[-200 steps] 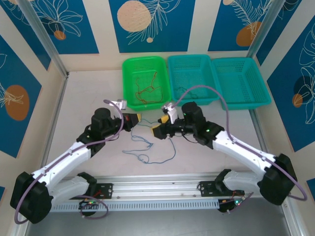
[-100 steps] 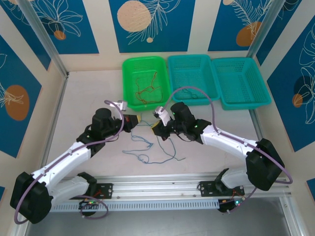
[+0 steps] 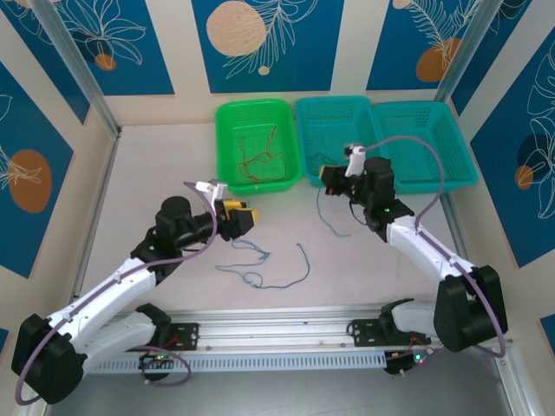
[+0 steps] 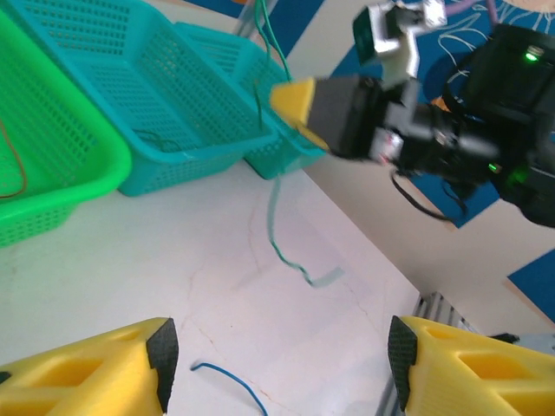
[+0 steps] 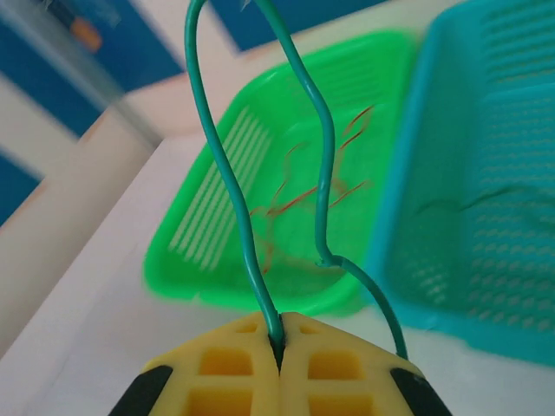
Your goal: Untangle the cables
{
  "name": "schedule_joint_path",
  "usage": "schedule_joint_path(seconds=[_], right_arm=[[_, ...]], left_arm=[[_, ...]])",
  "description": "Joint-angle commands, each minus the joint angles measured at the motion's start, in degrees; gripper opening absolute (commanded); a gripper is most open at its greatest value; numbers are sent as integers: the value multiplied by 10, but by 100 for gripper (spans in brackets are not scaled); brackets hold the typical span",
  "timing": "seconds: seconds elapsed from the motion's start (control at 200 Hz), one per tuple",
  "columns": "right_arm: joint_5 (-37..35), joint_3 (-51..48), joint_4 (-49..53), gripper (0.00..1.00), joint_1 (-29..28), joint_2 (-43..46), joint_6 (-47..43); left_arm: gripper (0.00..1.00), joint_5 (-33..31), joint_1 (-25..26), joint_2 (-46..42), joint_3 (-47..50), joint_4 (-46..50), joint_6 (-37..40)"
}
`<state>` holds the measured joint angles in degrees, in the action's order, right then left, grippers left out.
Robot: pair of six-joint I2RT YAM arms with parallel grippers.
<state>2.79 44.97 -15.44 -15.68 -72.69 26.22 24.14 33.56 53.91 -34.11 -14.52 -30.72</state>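
My right gripper is holding the green cable (image 3: pixel 323 211) and will next move outward over the bottom of the nearer teal basket (image 3: pixel 335 128) and let go of it, because a thin dark wire already lies there.
My right gripper (image 3: pixel 328 176) is shut on a thin dark green cable (image 3: pixel 323 211), which hangs from it down to the table in front of the baskets. In the right wrist view the shut fingertips (image 5: pixel 277 342) pinch that green cable (image 5: pixel 232 186) where it loops upward. My left gripper (image 3: pixel 246 217) is open with nothing between its fingers (image 4: pixel 160 355). Blue-grey cables (image 3: pixel 257 259) lie loosely tangled on the table just in front of it; one blue end (image 4: pixel 227 381) shows between the left jaws. Red-orange cables (image 3: pixel 260 158) lie in the green basket (image 3: pixel 227 165).
Two teal baskets (image 3: pixel 340 117) (image 3: pixel 425 178) stand right of the green one at the back. A thin dark wire (image 5: pixel 464 204) lies in the nearer teal basket (image 5: pixel 512 104). A metal rail (image 3: pixel 277 325) runs along the near edge.
The right gripper closed on the green cable and lifted it up and right, toward the teal basket, pulling it out of the blue tangle. The left gripper opened and let go.
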Motion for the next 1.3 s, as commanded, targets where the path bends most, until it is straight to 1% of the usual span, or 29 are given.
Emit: schedule_joint_path(seconds=[0.0,0.06,0.14,0.215,0.27,0.375,0.46,0.535,0.65,0.705,0.81,0.855,0.945,0.965,1.005,1.075,1.12,1.2,1.295], right_arm=[[-80,32,-141,0,27,-54,18],[-94,68,-173,0,36,-93,-7],[-83,121,-202,0,46,-141,-31],[-76,150,-264,0,46,-179,-50],[-73,166,-305,0,48,-202,-41],[-68,210,-334,0,56,-245,0],[-108,237,-388,0,55,-288,-6],[-125,278,-397,0,60,-333,-6],[-122,346,-329,0,70,-393,-1],[-127,368,-260,0,73,-410,8],[-129,401,-132,0,75,-436,29],[-109,421,-77,0,77,-451,40],[-71,464,29,0,85,-481,67],[-67,475,50,3,86,-486,72],[-53,495,88,13,91,-495,82],[-34,518,132,37,96,-501,94],[-35,522,147,46,97,-494,93],[-44,508,146,52,94,-467,84],[-41,481,143,54,92,-426,71]], left_arm=[[67,6,12,-12,13,-13,21],[68,1,15,-13,22,-27,16],[69,-1,18,-14,28,-34,12],[70,-1,20,-15,30,-30,13],[70,-4,22,-18,33,-27,14],[71,-10,23,-24,39,-26,14],[71,-12,22,-27,44,-29,15],[72,-10,22,-27,47,-31,16],[72,-5,23,-31,46,-21,21],[73,-9,23,-38,41,3,29],[73,-53,24,-51,13,112,53],[73,-66,24,-53,0,154,65],[74,-69,24,-45,-20,209,79],[74,-69,24,-43,-25,220,81],[74,-72,26,-36,-36,245,85],[74,-86,25,-20,-54,284,85],[74,-98,25,-11,-63,304,81],[74,-121,26,1,-66,315,68],[74,-135,25,12,-64,312,55]])
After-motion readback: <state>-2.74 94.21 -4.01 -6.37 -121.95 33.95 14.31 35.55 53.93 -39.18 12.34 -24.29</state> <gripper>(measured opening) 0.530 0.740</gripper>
